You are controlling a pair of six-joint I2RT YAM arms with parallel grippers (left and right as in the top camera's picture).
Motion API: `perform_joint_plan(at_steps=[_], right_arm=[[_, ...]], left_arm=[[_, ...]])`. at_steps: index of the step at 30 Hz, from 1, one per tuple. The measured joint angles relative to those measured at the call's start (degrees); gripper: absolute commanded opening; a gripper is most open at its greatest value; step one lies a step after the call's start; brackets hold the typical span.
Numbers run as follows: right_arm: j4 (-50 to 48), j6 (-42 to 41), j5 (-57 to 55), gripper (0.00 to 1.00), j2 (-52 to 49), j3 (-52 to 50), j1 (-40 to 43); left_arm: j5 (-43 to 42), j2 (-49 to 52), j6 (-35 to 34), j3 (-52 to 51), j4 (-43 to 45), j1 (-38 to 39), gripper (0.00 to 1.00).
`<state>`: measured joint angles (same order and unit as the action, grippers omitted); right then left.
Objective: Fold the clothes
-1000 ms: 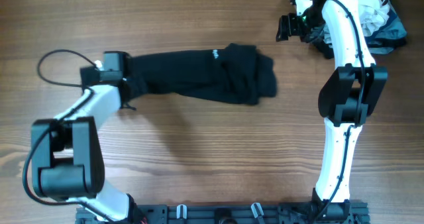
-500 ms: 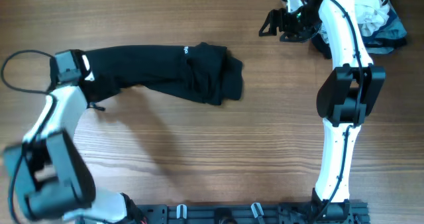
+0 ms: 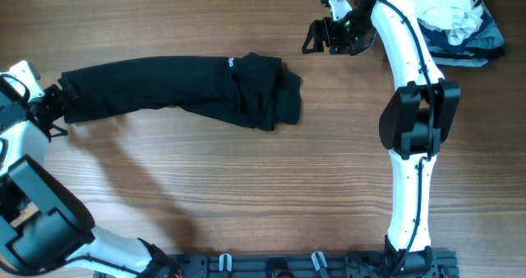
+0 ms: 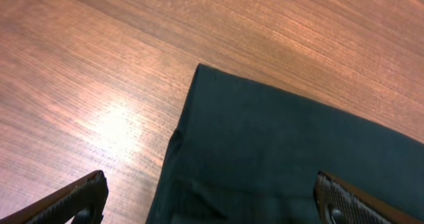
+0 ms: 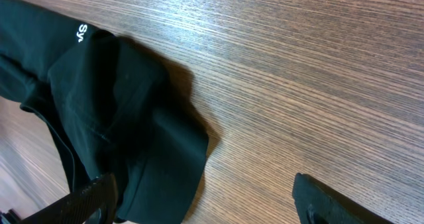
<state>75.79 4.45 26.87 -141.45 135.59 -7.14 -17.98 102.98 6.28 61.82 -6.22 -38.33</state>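
Note:
My left gripper lowers with open fingers onto the small fold (image 3: 80, 108) (image 4: 199, 196) at the garment's narrow end next, since that fold lies between its spread fingers.
A black garment (image 3: 181, 85) lies stretched across the wooden table, long and narrow at the left and bunched in folds at the right end (image 3: 267, 89). My left gripper (image 3: 51, 107) is at its left end with the jaws wide open. In the left wrist view the dark garment (image 4: 285, 151) lies between and ahead of the open fingers (image 4: 212, 204). My right gripper (image 3: 314, 38) is open and empty over bare table, up and to the right of the bunched end. That end shows in the right wrist view (image 5: 112, 118), left of the open jaws (image 5: 205, 201).
A pile of other clothes (image 3: 456, 19), white and dark blue, sits at the back right corner behind the right arm. The left arm's cable runs off the left table edge. The arm bases stand along the front edge.
My left gripper has moved left, dragging the whole garment with it part of the way, and its jaws are now open. My right gripper has moved left, away from the pile.

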Motion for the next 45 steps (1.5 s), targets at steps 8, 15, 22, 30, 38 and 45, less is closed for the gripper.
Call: perform_joint_plan(at_steps=[8,15,22,30,38,45], right_arm=[[0.7,0.4,-2.1,0.86,0.0,0.0,0.0],[1.7,0.4,-2.6,0.86,0.0,0.0,0.0],[3.5,-0.1,-2.7,0.92,0.0,0.0,0.0],[3.4,-0.1,-2.7,0.97,0.0,0.0,0.0],[3.1,-0.1,-2.7,0.99,0.0,0.0,0.0],[1.7,-0.1,-2.8,0.99,0.0,0.0,0.0]], left_arm=[[-2.1,10.3,4.3,0.0,6.2,-0.1,0.91],[-2.4,13.4,5.3,1.2,7.7,-0.3,0.06],[1.5,13.4,1.9,4.1,0.7,0.0,0.04],[6.6,7.1,2.6,21.1,-25.5,3.1,0.04],[7.7,6.3,5.5,22.6,-32.8,23.9,0.04],[7.6,6.3,6.8,22.6,-36.6,42.8,0.04]])
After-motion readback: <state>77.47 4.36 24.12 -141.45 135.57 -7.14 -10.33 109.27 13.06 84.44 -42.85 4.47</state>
